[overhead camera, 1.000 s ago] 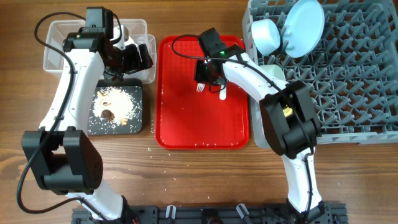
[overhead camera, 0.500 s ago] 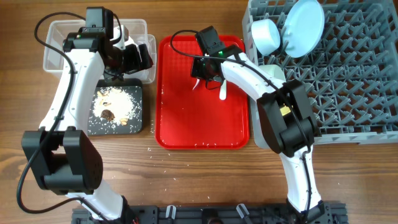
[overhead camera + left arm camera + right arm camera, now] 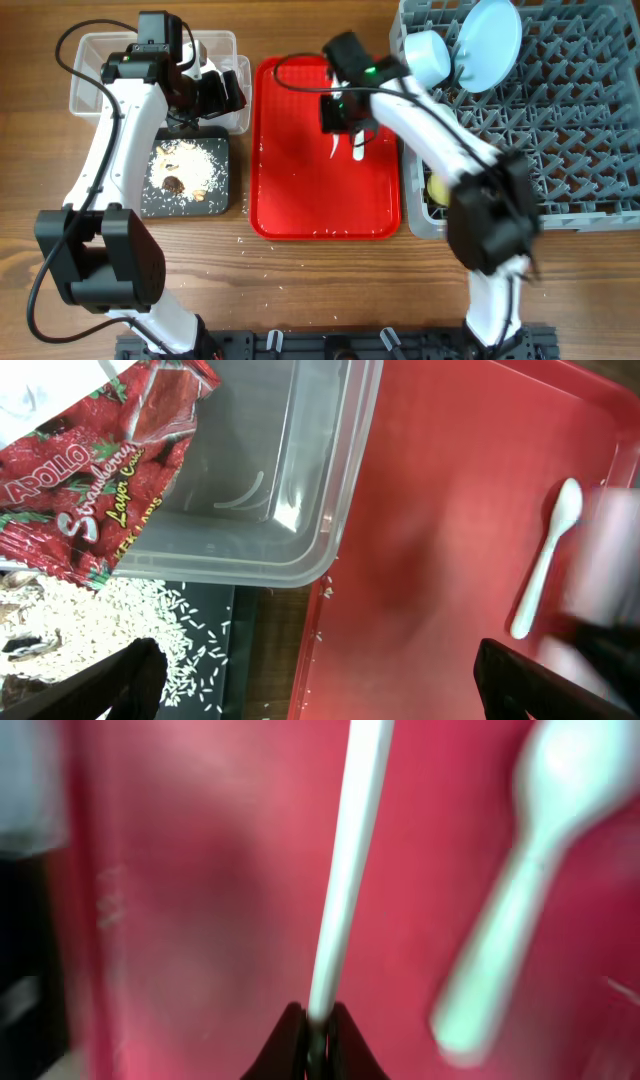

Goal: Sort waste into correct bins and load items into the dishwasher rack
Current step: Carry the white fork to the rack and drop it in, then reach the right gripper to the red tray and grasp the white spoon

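Note:
My right gripper moves the fork across to the right in the overhead view next, to the rack's empty wires [image 3: 527, 92] beside the plate, and releases it.
My right gripper [image 3: 340, 118] is shut on the handle of the white fork [image 3: 345, 870] and holds it over the red tray [image 3: 290, 190]; its jaws [image 3: 318, 1016] pinch the fork near its middle, and both ends stick out. The white spoon [image 3: 358, 148] lies on the tray beside it and also shows in the right wrist view [image 3: 520, 900]. My left gripper [image 3: 215, 95] is open and empty [image 3: 320, 682] over the edge between the clear tub [image 3: 90, 75] and the black tray [image 3: 228, 150]. The red-and-white wrapper [image 3: 90, 470] lies in the tub. Beige scraps [image 3: 185, 165] lie on the black tray.
The grey rack [image 3: 570, 130] fills the right side and holds a pale blue plate [image 3: 487, 45] and a bowl [image 3: 428, 57]. A yellow cup [image 3: 437, 188] sits at its left edge. Crumbs dot the wood near the red tray's front.
My right gripper has lifted the fork off the red tray and shifted right, the arm swinging towards the rack. The spoon and the left arm have not moved.

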Controlling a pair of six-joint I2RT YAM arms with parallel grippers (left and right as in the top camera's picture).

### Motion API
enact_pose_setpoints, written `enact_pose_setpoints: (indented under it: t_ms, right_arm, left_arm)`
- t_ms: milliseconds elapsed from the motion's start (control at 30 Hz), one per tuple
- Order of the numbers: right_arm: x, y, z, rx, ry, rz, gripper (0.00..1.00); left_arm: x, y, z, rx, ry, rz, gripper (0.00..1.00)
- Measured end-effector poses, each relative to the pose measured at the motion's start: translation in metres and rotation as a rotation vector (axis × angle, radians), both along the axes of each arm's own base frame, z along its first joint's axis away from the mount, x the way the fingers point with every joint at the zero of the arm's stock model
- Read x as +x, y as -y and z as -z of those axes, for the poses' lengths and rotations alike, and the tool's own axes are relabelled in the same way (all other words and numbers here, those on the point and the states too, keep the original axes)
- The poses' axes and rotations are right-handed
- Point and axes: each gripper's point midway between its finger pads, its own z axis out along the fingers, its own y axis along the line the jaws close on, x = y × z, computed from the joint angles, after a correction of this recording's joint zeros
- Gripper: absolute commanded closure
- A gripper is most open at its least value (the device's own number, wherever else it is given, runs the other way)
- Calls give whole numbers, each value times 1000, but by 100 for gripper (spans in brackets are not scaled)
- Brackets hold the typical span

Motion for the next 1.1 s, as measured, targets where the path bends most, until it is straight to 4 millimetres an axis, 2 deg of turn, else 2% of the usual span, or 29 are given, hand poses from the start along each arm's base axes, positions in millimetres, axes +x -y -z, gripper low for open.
enact_pose_setpoints:
  t_ms: [67, 133, 167, 200, 267, 300, 333, 367, 433, 500, 533, 600, 700, 733, 800, 867, 1000, 1100]
  right_arm:
    - [-11, 21, -61, 6, 81, 11, 96]
    - [-22, 57, -126, 7, 194, 71, 95]
    - [-26, 74, -146, 4, 226, 107, 96]
    - [-35, 103, -168, -15, 258, 179, 96]
    - [-51, 157, -186, -73, 264, 343, 96]
    - [-60, 187, -188, -113, 242, 446, 96]
    - [-61, 197, -187, -112, 231, 514, 96]
    - [-64, 231, -183, -156, 213, 628, 96]
    - [-61, 253, -173, -165, 201, 735, 96]
    - [-53, 280, -152, -171, 195, 852, 96]
    - [-48, 286, -142, -167, 201, 882, 96]
    - [-41, 294, -120, -157, 202, 928, 96]
    - [-41, 300, -76, -159, 165, 976, 95]
    - [-39, 301, -69, -153, 171, 986, 92]
    - [-36, 301, -55, -143, 181, 993, 69]
    - [-38, 301, -46, -143, 173, 998, 64]
    - [-32, 301, -48, -139, 202, 972, 63]
    - [-28, 292, -48, -127, 201, 867, 59]
  left_arm:
    - [0, 0, 0, 0, 0, 0, 0]
    - [0, 0, 0, 0, 0, 0, 0]
    - [0, 0, 0, 0, 0, 0, 0]
    - [0, 0, 0, 0, 0, 0, 0]
    - [0, 0, 0, 0, 0, 0, 0]
    - [0, 0, 0, 0, 0, 0, 0]
    - [0, 0, 0, 0, 0, 0, 0]
    - [0, 0, 0, 0, 0, 0, 0]
    - [0, 0, 0, 0, 0, 0, 0]
    - [0, 0, 0, 0, 0, 0, 0]
    - [0, 0, 0, 0, 0, 0, 0]
    - [0, 0, 0, 0, 1, 0, 0]
    - [0, 0, 0, 0, 1, 0, 0]
    - [0, 0, 0, 0, 0, 0, 0]
    - [0, 0, 0, 0, 0, 0, 0]
    - [0, 0, 0, 0, 0, 0, 0]
    - [0, 0, 0, 0, 0, 0, 0]
    - [0, 0, 0, 0, 0, 0, 0]
